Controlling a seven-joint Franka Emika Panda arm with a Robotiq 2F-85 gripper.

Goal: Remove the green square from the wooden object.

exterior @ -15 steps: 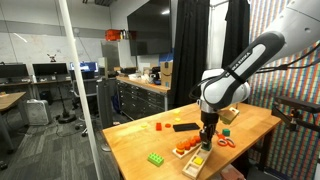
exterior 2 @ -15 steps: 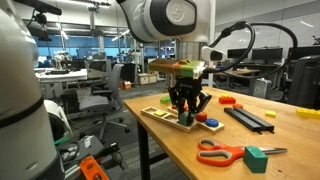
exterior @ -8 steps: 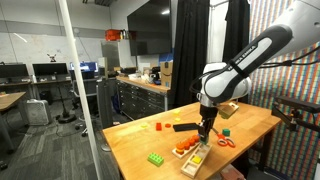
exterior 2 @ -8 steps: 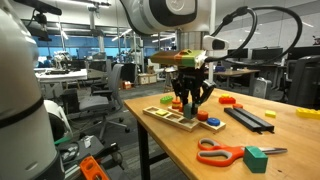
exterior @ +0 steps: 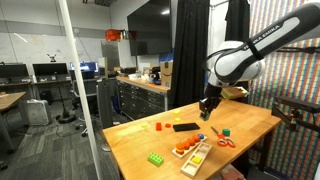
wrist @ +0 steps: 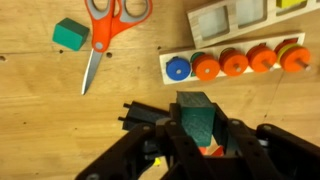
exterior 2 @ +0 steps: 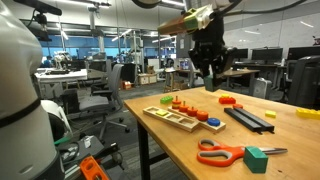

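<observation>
My gripper shifts left in the wrist view next and lowers the green square block onto bare tabletop past the scissors' tip, clear of the wooden object.
My gripper is shut on the green square block, seen between the fingers in the wrist view. It hangs high above the table in both exterior views. The wooden object lies on the table below, apart from the gripper. In the wrist view its empty square recesses and a row of blue and orange pegs show at the upper right.
Orange scissors and a small green cube lie near the board. A black bar, a green brick and small red pieces lie on the table.
The gripper has risen from the wooden object to well above the table, carrying the green square block with it.
</observation>
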